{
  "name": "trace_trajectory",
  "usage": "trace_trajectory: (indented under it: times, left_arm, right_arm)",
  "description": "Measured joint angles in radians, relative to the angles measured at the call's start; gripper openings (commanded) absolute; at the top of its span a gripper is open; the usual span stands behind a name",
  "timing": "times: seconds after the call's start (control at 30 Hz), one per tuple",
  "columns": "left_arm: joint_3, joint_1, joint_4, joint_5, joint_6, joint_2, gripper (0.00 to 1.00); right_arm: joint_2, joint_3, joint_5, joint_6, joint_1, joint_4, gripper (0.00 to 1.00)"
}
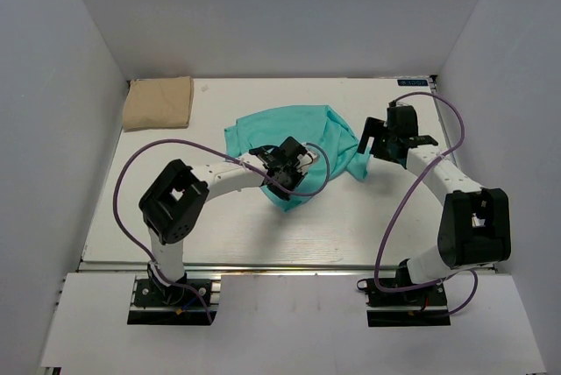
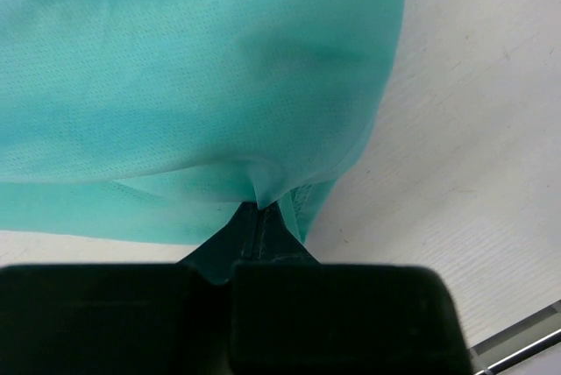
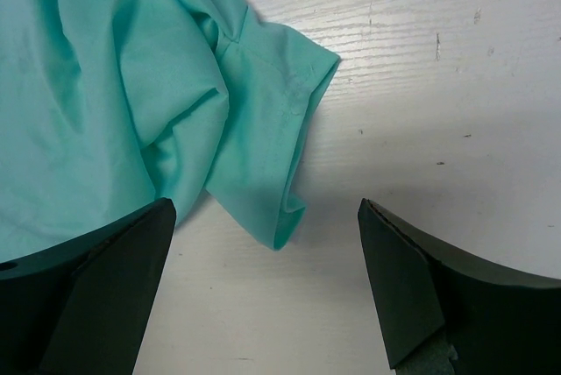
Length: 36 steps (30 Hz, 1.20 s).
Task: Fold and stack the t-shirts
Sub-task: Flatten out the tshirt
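Note:
The sleeve end (image 1: 358,166) (image 3: 266,169) lies below, between the spread fingers of my open right gripper, so I need to lower the gripper onto it next and pinch it shut there.
The teal-green t-shirt (image 1: 302,134) lies crumpled in the middle of the table. My left gripper (image 1: 289,165) is shut on a pinch of its cloth (image 2: 263,191) near the shirt's near edge; the fabric drapes over the closed fingertips in the left wrist view. My right gripper (image 1: 372,140) is open and empty just right of the shirt, with a sleeve (image 3: 263,147) lying between and ahead of its spread fingers (image 3: 114,279). The tan-beige t-shirt (image 1: 159,102) lies folded at the far left corner.
White walls enclose the table on the left, back and right. The table's front edge (image 1: 289,265) runs just ahead of the arm bases. Purple cables loop beside both arms.

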Motion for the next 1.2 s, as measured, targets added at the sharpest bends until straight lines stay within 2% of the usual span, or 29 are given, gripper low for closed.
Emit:
trace_trajectory:
  times: [0.23, 0.5, 0.67, 0.83, 0.9, 0.93, 1.03, 1.07, 1.2]
  left_arm:
    - [-0.017, 0.006, 0.050, -0.075, -0.045, -0.063, 0.00]
    - [-0.034, 0.024, 0.158, -0.314, -0.099, -0.260, 0.00]
    - [0.060, 0.051, 0.168, -0.443, -0.108, -0.251, 0.00]
    - [0.119, 0.109, 0.177, -0.482, -0.113, -0.227, 0.00]
    - [0.120, 0.134, 0.176, -0.480, -0.113, -0.227, 0.00]
    - [0.121, 0.145, 0.176, -0.478, -0.113, -0.226, 0.00]
    - [0.123, 0.169, 0.177, -0.472, -0.113, -0.226, 0.00]
    - [0.123, 0.173, 0.177, -0.470, -0.113, -0.226, 0.00]
    - [0.133, 0.192, 0.175, -0.473, -0.110, -0.227, 0.00]
  right_arm:
    - [-0.008, -0.055, -0.008, -0.003, 0.000, 0.005, 0.90]
    - [-0.023, -0.114, -0.037, -0.006, 0.000, 0.014, 0.87]
    - [0.039, -0.112, -0.085, -0.008, 0.000, 0.066, 0.84]
    - [0.144, -0.077, -0.101, -0.008, 0.000, 0.107, 0.81]
    - [0.182, -0.053, -0.106, -0.008, 0.000, 0.118, 0.74]
    - [0.199, -0.042, -0.111, -0.009, 0.000, 0.124, 0.54]
    - [0.232, -0.026, -0.118, -0.013, 0.000, 0.143, 0.07]
    - [0.235, -0.025, -0.119, -0.006, 0.000, 0.146, 0.00]
    - [0.230, -0.019, -0.101, 0.006, 0.000, 0.148, 0.00]
